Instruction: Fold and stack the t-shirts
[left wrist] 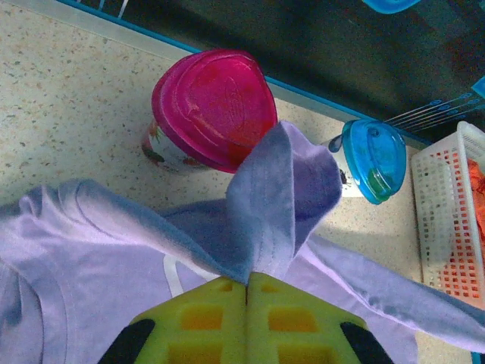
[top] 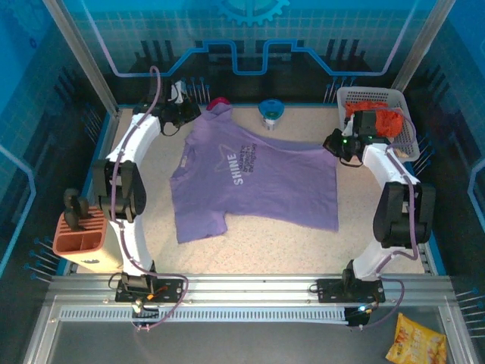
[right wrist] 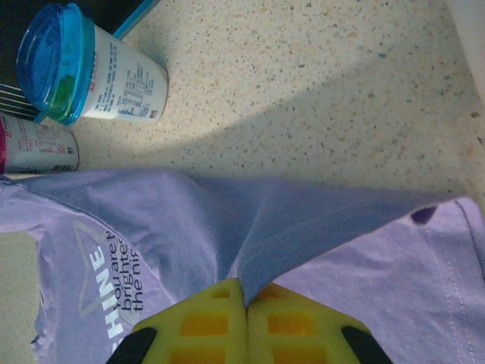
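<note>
The t-shirt's far edge still stands in a fold, so my right gripper should next move back and down onto the flat cloth by the t-shirt's hem (top: 324, 167) (right wrist: 371, 303) to release that edge.
A lavender-purple t-shirt (top: 254, 178) with "SHINE" printed on it lies spread across the middle of the table. At its far left corner my left gripper (top: 184, 114) is shut on it; the left wrist view has the yellow fingers (left wrist: 204, 322) pinching a raised fold of purple cloth (left wrist: 276, 189). My right gripper (top: 334, 143) is shut on the shirt's far right edge, and a ridge of cloth (right wrist: 303, 227) runs into the closed fingers (right wrist: 292, 330). Orange-red t-shirts (top: 383, 120) lie bunched in the white basket (top: 405, 140) at the back right.
A pink-lidded cup (left wrist: 212, 106) and a blue-lidded cup (left wrist: 375, 158) stand at the back edge, just beyond the shirt. An orange-brown holder (top: 79, 239) sits at the left edge. A yellow snack bag (top: 415, 340) lies off the table, front right.
</note>
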